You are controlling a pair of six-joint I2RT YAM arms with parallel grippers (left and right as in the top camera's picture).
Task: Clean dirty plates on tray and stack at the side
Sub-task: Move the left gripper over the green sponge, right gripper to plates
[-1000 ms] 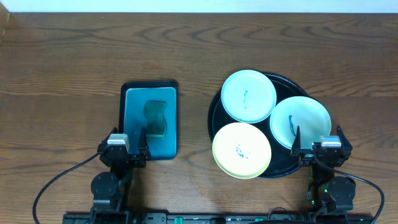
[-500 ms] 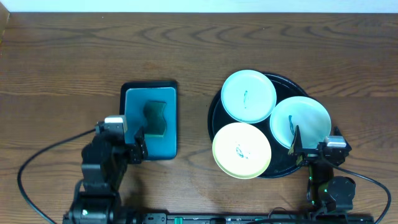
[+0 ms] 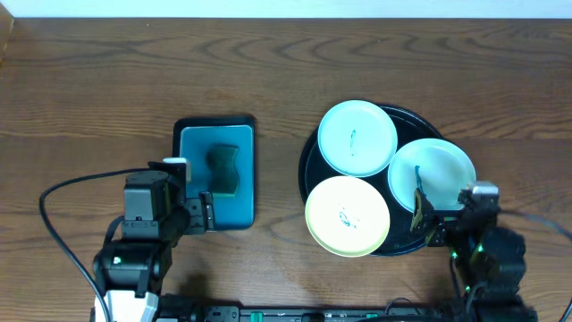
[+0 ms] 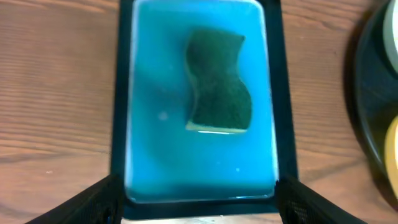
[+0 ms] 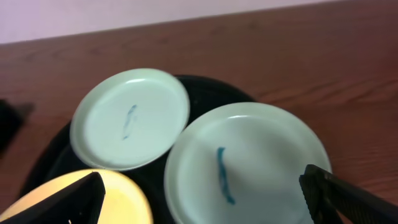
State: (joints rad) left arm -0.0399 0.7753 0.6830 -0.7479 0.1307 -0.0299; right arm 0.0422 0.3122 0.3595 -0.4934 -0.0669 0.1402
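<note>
I have my right gripper by the mint-white plate. I should next tilt it down, shift it and lower it onto the yellow rim facing that plate (image 3: 385, 202) (image 5: 143, 198).
Three plates lie on the round black tray (image 3: 309, 166). A mint-white plate (image 3: 357, 137) with a blue smear is at the back, a second mint-white plate (image 3: 433, 173) at the right, and a pale yellow plate (image 3: 348, 216) with blue-green marks at the front. In the right wrist view the right plate (image 5: 249, 162) shows a blue streak, the back plate (image 5: 129, 118) lies behind it, and the yellow plate (image 5: 93, 199) is at the lower left. My right gripper (image 5: 205, 199) is open above the right plate's near edge. My left gripper (image 4: 198, 202) is open over the teal tray's near end.
A rectangular teal tray with a black rim (image 3: 192, 170) holds a dark green sponge (image 3: 222, 169), also seen in the left wrist view (image 4: 217, 84). Cables trail from both arms over the wooden table (image 3: 107, 80).
The left arm has risen and moved forward toward the teal tray's near end. The right arm has lifted and shifted slightly right. Plates and sponge have not moved.
</note>
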